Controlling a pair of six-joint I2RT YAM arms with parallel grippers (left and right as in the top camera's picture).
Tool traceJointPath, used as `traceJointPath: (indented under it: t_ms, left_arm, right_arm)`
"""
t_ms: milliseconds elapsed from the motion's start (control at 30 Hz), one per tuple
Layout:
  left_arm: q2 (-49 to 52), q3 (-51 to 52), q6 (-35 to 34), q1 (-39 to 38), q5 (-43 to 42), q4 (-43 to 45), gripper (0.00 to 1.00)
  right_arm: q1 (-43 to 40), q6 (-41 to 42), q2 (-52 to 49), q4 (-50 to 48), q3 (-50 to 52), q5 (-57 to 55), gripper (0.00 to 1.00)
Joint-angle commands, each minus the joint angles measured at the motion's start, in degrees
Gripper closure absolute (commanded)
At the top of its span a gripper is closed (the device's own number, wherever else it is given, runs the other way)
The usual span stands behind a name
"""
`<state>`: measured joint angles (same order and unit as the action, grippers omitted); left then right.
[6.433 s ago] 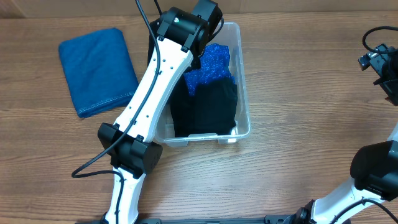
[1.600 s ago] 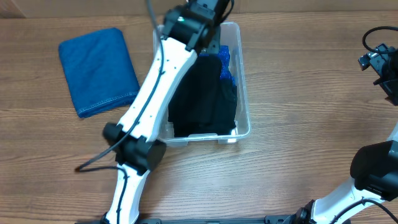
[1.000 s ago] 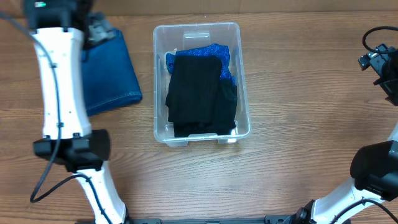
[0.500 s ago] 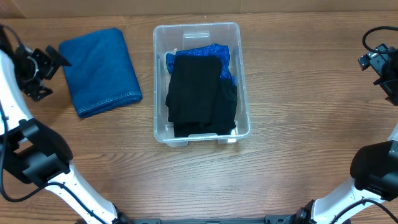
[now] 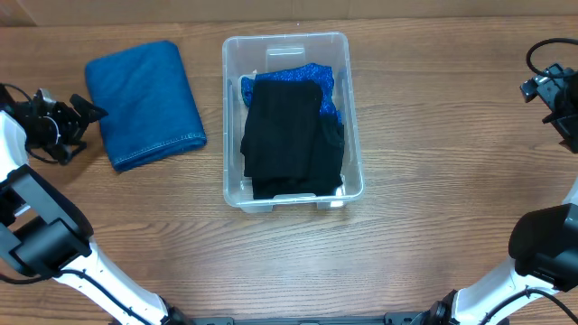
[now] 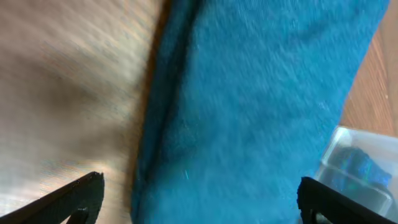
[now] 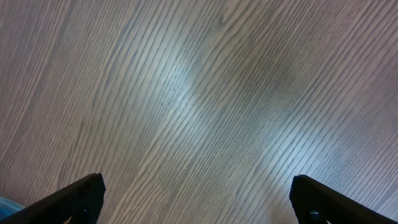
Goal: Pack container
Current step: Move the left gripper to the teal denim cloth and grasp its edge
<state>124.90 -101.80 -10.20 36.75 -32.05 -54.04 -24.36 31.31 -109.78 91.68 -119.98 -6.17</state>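
My left gripper needs to move lower and to the right in the overhead view and close there, because the teal-blue cloth's folded edge (image 5: 107,129) (image 6: 154,185) is still below the open fingers.
The clear container (image 5: 354,126) stands at the table's middle with a folded black cloth (image 5: 291,135) lying on top of a bright blue cloth (image 5: 307,74) inside it. A folded teal-blue cloth (image 5: 144,101) lies flat on the wood to its left. My left gripper (image 5: 79,126) hovers open at the far left edge, just left of that cloth. In the left wrist view the teal-blue cloth (image 6: 255,106) fills the frame between the spread fingertips (image 6: 78,196), and a corner of the container (image 6: 360,168) shows at right. My right gripper (image 5: 549,95) stands open at the far right over bare wood.
The wooden table (image 5: 452,162) stretches bare between the container and the right arm. The left arm's white links (image 5: 41,235) run along the left edge, and the right arm's base (image 5: 542,244) sits at the lower right.
The left arm has swung out of the container and away to the far left, past the teal-blue cloth, leaving the black cloth inside. The right arm has not moved.
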Motion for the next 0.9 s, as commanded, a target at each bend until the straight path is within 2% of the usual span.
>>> traceJointPath:
  t_ms: [0, 167, 433, 733, 867]
  left_arm:
    - [0.3, 4.7, 1.2, 0.1, -1.5, 4.6, 0.00]
    - [0.4, 9.7, 1.9, 0.0, -5.5, 13.9, 0.00]
    - [1.4, 9.8, 2.5, 0.0, -5.3, 18.4, 0.00]
    - [7.3, 9.8, 0.9, -0.1, -5.5, 19.6, 0.00]
    - [8.2, 9.8, -4.1, -0.2, -7.2, 22.1, 0.00]
  right_arm:
    - [-0.1, 0.3, 0.4, -0.1, -0.1, -0.2, 0.00]
    - [-0.1, 0.3, 0.4, -0.1, -0.1, -0.2, 0.00]
    - [-0.1, 0.3, 0.4, -0.1, -0.1, -0.2, 0.00]
    - [-0.1, 0.3, 0.4, -0.1, -0.1, -0.2, 0.00]
    - [-0.1, 0.3, 0.4, -0.1, -0.1, -0.2, 0.00]
